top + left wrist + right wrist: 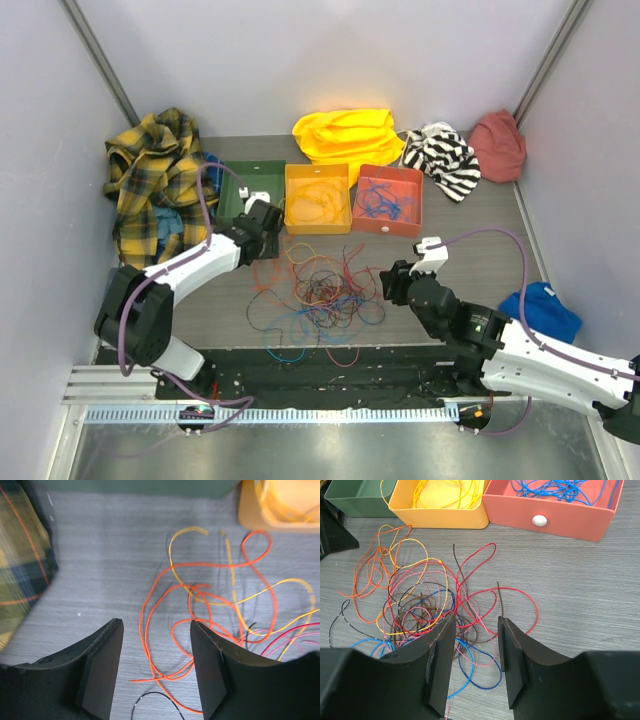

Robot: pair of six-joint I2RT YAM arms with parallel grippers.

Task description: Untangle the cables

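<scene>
The inner orange piece of cable lies below my left gripper, to its right in the wrist view, clear of other colours. The gripper descends onto it next.
The cables (315, 295) lie in a loose tangle of orange, yellow, red, blue, pink and dark loops on the grey table. My left gripper (262, 225) hovers over the tangle's upper left edge. In the left wrist view it (156, 630) is open, with orange cables (200, 587) lying flat on the table below the gap and nothing gripped. My right gripper (392, 283) is at the tangle's right side. In the right wrist view it (476, 622) is open above red, pink and blue loops (420, 605), holding nothing.
Three bins stand behind the tangle: green (250, 190), yellow (318, 198) holding yellow wires, red (388, 200) holding blue wires. A plaid shirt (155, 180) lies at left, with yellow (348, 132), striped (442, 155) and pink (498, 145) cloths at the back. A blue cloth (540, 310) lies at right.
</scene>
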